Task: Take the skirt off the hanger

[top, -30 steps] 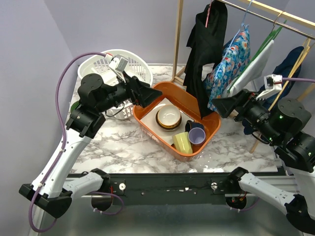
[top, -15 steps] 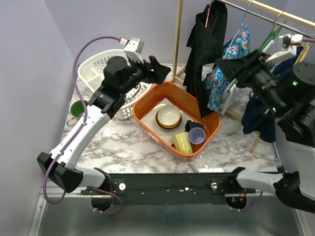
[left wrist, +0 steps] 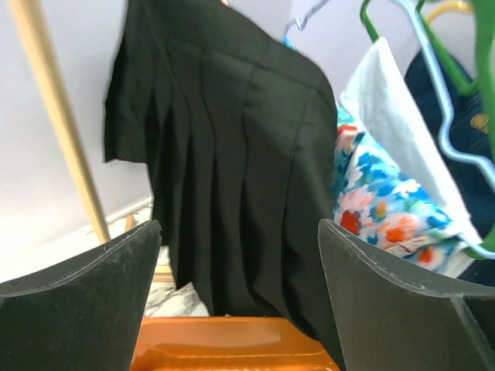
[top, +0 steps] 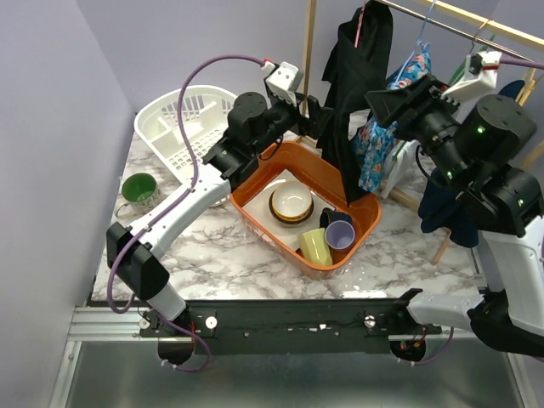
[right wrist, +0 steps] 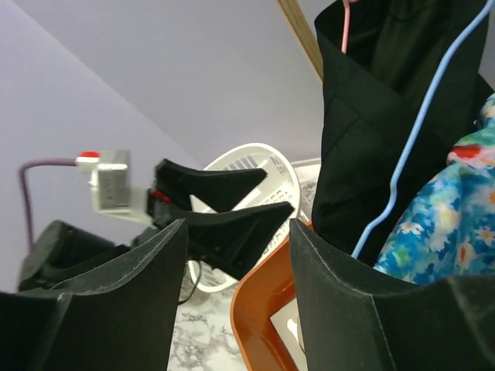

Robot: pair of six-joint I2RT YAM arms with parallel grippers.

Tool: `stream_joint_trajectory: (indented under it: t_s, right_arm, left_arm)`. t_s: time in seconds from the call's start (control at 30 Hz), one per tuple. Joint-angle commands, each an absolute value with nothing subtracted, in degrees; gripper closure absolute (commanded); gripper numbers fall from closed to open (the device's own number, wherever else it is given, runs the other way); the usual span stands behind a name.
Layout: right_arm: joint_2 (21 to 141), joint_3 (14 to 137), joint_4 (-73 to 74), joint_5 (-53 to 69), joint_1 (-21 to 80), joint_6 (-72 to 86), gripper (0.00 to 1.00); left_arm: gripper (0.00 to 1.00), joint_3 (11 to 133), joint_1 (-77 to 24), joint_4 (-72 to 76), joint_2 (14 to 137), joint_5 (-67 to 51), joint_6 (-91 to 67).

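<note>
The left gripper moves toward the right in the top view next, fingers open around a fold of the skirt's lower part, as it hangs just ahead.
The skirt (top: 350, 93) is black and pleated and hangs from a pink hanger (top: 364, 21) at the left end of the metal rail. Its hem drops to the orange tub. My left gripper (top: 321, 121) is open just left of the skirt at mid height; in its wrist view the skirt (left wrist: 224, 154) fills the space ahead of the left gripper (left wrist: 240, 224) without touching it. My right gripper (top: 376, 100) is open, with narrower jaws, at the skirt's right edge. In the right wrist view the right gripper (right wrist: 240, 220) holds nothing, with skirt (right wrist: 387, 139) and hanger (right wrist: 345, 23) to its upper right.
An orange tub (top: 280, 242) with a bowl and mugs stands under the skirt. A white basket (top: 183, 127) and a green cup (top: 136, 189) are at the left. The rack's wooden post (top: 308, 59) rises behind my left gripper. Floral (top: 384, 140), white and navy (top: 450, 204) garments hang to the right.
Both arms have lifted and swung in towards the rack. My left gripper went from over the basket to the skirt's left side. My right gripper rose to its right edge, jaws narrower.
</note>
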State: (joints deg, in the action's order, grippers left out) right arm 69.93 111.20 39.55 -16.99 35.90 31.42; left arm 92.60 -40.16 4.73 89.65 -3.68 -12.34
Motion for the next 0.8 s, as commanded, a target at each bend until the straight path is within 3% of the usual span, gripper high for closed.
stream_joint_trajectory:
  t_s: [0.0, 0.53, 0.77]
  right_arm:
    - [65.8, 108.8, 35.8, -21.5, 36.1, 30.9, 0.37]
    - [64.0, 106.0, 35.5, -21.6, 36.1, 30.1, 0.36]
    - [62.4, 104.3, 34.6, -21.7, 36.1, 30.1, 0.36]
  left_arm:
    - [0.07, 94.2, -41.6, 11.7, 93.4, -9.0, -12.0]
    - [0.04, 95.9, -48.1, 14.2, 94.1, 0.2, -6.7]
    - [0.1, 103.4, -50.5, 8.0, 101.7, 12.7, -3.7]
